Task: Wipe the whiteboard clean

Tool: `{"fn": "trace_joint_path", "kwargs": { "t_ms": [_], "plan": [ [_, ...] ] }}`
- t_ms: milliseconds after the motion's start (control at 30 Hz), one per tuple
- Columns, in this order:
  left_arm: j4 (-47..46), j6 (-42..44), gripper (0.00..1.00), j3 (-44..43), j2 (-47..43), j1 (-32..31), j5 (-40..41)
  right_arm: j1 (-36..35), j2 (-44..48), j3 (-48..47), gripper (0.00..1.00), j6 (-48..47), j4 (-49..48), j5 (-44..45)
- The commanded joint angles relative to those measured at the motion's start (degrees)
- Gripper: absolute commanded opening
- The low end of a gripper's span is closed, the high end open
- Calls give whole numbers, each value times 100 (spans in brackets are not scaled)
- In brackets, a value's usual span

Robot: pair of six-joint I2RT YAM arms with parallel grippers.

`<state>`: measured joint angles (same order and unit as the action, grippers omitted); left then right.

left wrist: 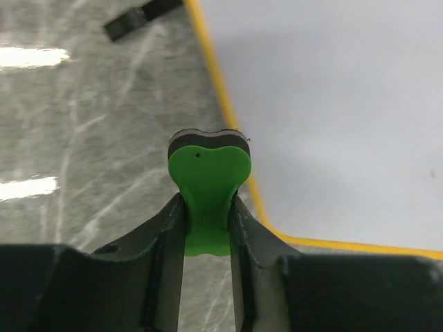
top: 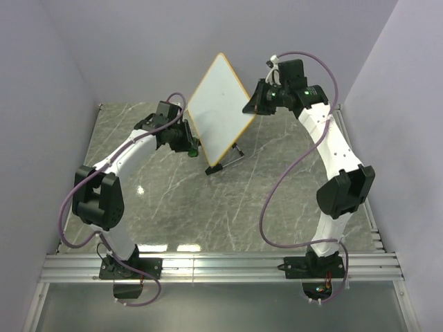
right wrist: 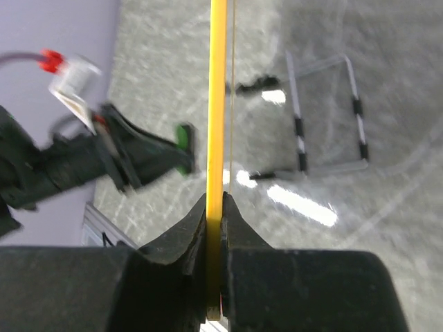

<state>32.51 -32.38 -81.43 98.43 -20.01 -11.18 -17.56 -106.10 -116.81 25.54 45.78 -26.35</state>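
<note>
My left gripper moves down and to the left in the top view onto the bare marble tabletop next. It then releases the eraser [left wrist: 208, 187], because the board is blank.
The whiteboard [top: 218, 111] is white with an orange-tan rim and stands tilted on one corner above the table, its face blank. My right gripper [top: 255, 104] is shut on its right corner; in the right wrist view the rim [right wrist: 217, 104] runs edge-on between my jaws [right wrist: 217, 207]. My left gripper [top: 188, 144] is shut on the small green eraser [left wrist: 208, 187], which has a black felt edge. The eraser sits at the board's lower left rim [left wrist: 228, 111], next to the white face [left wrist: 332, 117].
The board's wire stand [top: 225, 160] with black feet lies on the grey marble table [top: 208, 207] below the board; it also shows in the right wrist view [right wrist: 325, 117]. Lilac walls close in on three sides. An aluminium rail [top: 221, 266] runs along the near edge.
</note>
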Motion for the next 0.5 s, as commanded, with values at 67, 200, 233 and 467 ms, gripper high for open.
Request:
{"fn": "trace_joint_path", "kwargs": {
  "t_ms": [67,200,233,467],
  "plan": [
    [115,4,0,267,-368,251,335,367,907,869,0,-330,-474,-37],
    [98,-40,0,470,-631,410,520,543,1275,1529,0,-576,-640,68],
    [80,-58,0,513,-676,454,599,578,1303,1643,0,-594,-701,77],
    [115,-58,0,935,-940,814,907,596,1373,2346,0,-910,-1132,121]
  ]
}}
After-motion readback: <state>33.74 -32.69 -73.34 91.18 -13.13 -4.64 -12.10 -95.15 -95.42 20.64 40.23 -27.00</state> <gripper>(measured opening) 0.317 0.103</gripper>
